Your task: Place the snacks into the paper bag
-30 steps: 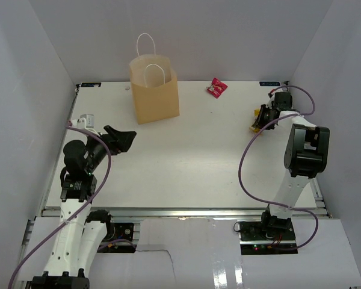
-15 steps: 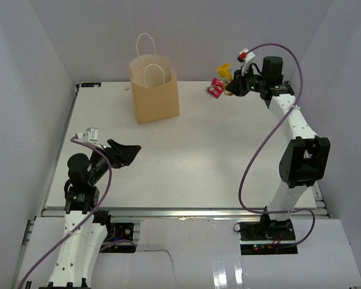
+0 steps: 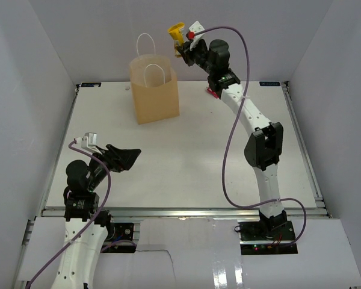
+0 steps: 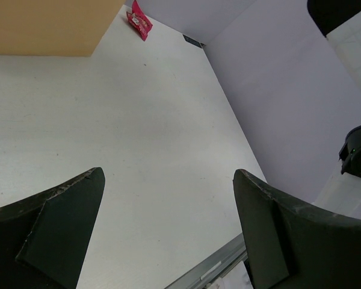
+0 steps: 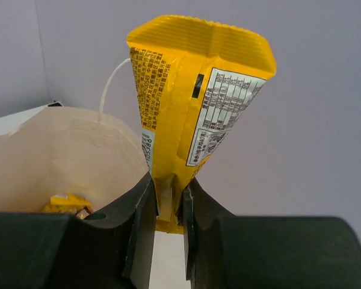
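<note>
I need to move my right gripper to the left in the top view next, over the bag's opening [image 3: 156, 64] [image 5: 78, 165], and release there, because the packet is beside the bag.
My right gripper [image 3: 182, 47] is raised high at the back, just right of the paper bag [image 3: 154, 90], and is shut on a yellow snack packet [image 3: 177, 32]. In the right wrist view the jaws pinch the packet's [image 5: 195, 102] lower end [image 5: 167, 205], and the bag's open mouth [image 5: 60, 156] lies to the left with a yellow snack [image 5: 66, 205] inside. A pink-red packet [image 3: 212, 91] lies on the table behind the right arm; it also shows in the left wrist view [image 4: 139, 20]. My left gripper [image 3: 125, 155] is open and empty above the table's near left.
The white table [image 3: 198, 156] is enclosed by grey walls on the left, back and right. The bag's white cord handles [image 3: 145, 42] stand up above its mouth. The right arm [image 3: 253, 126] stretches across the right half of the table.
My right gripper has carried the yellow packet up and left, from the far right of the table to beside the bag's mouth. The left arm has pulled back slightly toward its base.
</note>
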### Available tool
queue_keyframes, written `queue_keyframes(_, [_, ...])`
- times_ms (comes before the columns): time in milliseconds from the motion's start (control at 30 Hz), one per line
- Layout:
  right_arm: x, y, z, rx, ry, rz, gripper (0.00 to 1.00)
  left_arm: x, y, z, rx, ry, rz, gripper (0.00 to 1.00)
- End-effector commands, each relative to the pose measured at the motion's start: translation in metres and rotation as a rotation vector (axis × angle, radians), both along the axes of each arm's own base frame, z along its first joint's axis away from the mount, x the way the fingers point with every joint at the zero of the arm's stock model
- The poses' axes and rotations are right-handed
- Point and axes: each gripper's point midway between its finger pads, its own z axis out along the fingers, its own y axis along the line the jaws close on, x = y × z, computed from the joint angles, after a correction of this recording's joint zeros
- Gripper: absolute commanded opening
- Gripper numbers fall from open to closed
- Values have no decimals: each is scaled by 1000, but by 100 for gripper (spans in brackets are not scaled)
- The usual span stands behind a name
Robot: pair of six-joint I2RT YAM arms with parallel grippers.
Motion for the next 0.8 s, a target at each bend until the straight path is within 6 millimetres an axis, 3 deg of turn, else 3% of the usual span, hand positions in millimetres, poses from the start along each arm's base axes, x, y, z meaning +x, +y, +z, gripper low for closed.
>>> queue_keyframes(0, [1,11,53,178,-171,-46,13,-2,0,-3,-9,18,-4,98])
queue_keyframes(200, [-14,50,39,280,-137,73,16,-2,2,-6,-7,35,10,98])
queue_keyframes(333, [-14,61,24,275,-114,109,19,-3,2,-8,-9,41,13,98])
queue_keyframes(500, [-12,71,-6,249,-71,148,30,-1,2,-11,-9,51,16,98])
queue_keyframes(600, [-8,73,-19,239,-62,140,45,2,3,-9,5,46,15,98])
queue_keyframes(633, [-7,74,-22,233,-64,136,58,4,3,-11,12,53,12,98])
queue_keyframes(767, [-4,70,-23,218,-80,134,75,7,2,-11,17,57,4,98])
